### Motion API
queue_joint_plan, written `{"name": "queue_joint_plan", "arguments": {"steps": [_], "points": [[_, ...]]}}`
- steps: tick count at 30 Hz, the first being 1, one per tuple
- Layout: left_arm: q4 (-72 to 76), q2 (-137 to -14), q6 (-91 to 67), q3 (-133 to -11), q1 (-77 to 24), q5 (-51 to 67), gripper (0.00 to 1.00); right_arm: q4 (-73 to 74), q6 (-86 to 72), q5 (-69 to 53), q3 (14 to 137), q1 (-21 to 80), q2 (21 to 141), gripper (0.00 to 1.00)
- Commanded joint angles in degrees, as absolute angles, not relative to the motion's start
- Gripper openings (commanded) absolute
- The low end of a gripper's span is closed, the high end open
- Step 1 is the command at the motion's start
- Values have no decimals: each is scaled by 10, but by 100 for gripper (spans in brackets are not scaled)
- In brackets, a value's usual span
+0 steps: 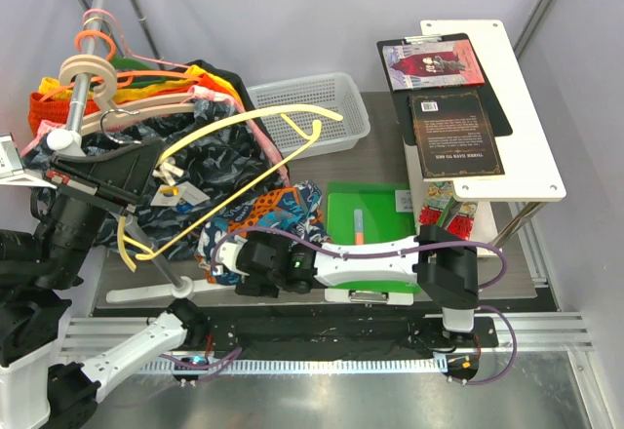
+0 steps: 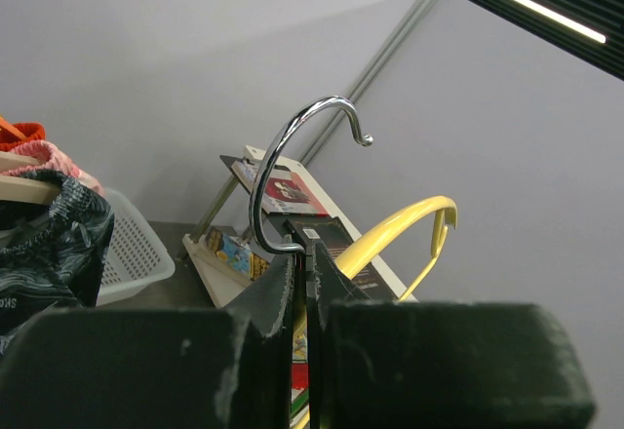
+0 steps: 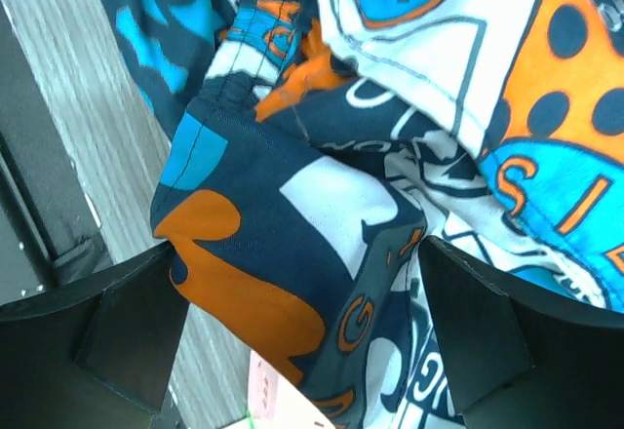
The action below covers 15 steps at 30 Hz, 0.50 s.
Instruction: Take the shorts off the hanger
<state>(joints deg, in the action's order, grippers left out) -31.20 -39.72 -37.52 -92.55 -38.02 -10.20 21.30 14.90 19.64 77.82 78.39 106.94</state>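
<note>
My right gripper lowers its open fingers a little further onto the shorts next, on either side of the dark fold (image 3: 294,244).
The shorts (image 1: 265,216) lie bunched on the table in a busy blue, orange, white and black print. They are off the hanger (image 1: 255,122), a thin yellow one held up in the air above them. My left gripper (image 1: 156,163) is shut on the hanger's neck. In the left wrist view the metal hook (image 2: 292,156) rises just past the shut gripper (image 2: 307,253), and a yellow arm (image 2: 402,222) curves away to the right. My right gripper (image 3: 302,322) stands open low over the shorts (image 3: 322,205), with a fold of fabric lying loose between its fingers (image 3: 127,327).
A rail at the left carries other hangers (image 1: 97,68) and a dark leaf-print garment (image 1: 219,151). A white basket (image 1: 312,107) stands behind the shorts. A green box (image 1: 366,216) lies to their right, beside a white shelf (image 1: 531,146) with books. A pink tag (image 3: 273,390) shows under the fabric.
</note>
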Motion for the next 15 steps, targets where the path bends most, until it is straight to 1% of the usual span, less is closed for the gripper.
{"name": "queue_joint_plan", "arguments": {"steps": [1,5,14,15], "points": [[-296,-399,-380,-940,-378,-91,0,146,173,213,767,787,1072,100],[-300,-398,-379,-940,-378,-93,0,102,178,215,763,789,1097,100],[-310,-401,-376,-949,-378,-93,0,93,195,201,773,788,1143,100],[-310,-400,-376,-949,-378,-93,0,92,195,200,774,788,1151,98]]}}
